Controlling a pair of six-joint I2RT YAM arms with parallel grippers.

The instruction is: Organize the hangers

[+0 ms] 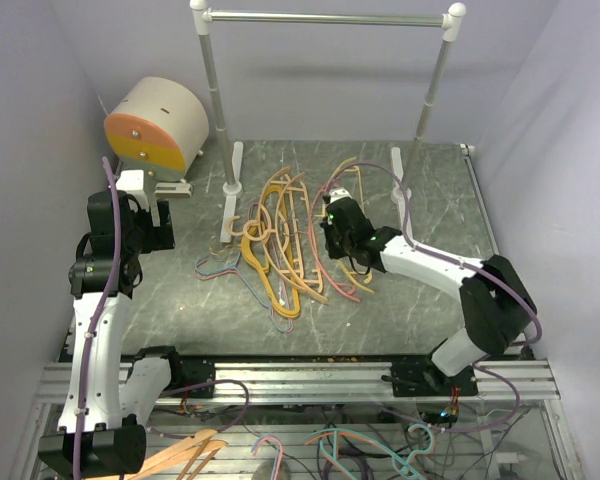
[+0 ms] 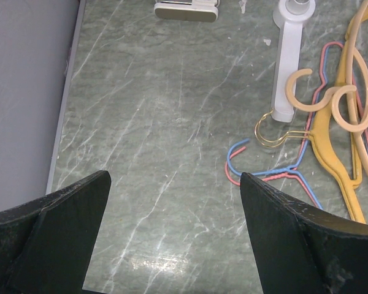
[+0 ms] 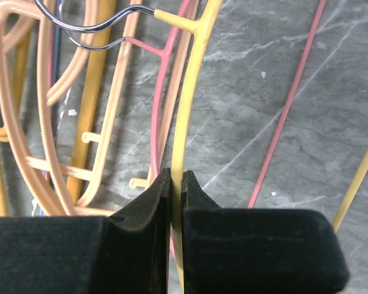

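Note:
My right gripper needs to lift outward next, toward the right in the top view, tilt up, hook the pale yellow hanger and release, as the bar's end [image 1: 432, 21] above is bare.
A tangled pile of hangers [image 1: 280, 240] lies mid-table in front of the rail. My right gripper [image 1: 342, 228] is down in the pile's right side. In the right wrist view the gripper [image 3: 176, 174] is shut on the arm of a pale yellow plastic hanger [image 3: 195, 92]. The arm of a pink hanger [image 3: 156, 135] lies just left of it, with peach hangers [image 3: 42, 122] further left. My left gripper [image 1: 160, 232] is at the table's left side, open and empty [image 2: 175, 177] over bare table. Thin blue and red wire hangers [image 2: 276, 174] lie near its right finger.
The clothes rail [image 1: 325, 17] stands at the back on two posts; its white left foot [image 2: 291, 55] touches the pile. A beige drum with an orange face [image 1: 155, 125] sits back left. The pink hanger's straight bar lies right of my right gripper's fingertips in the right wrist view.

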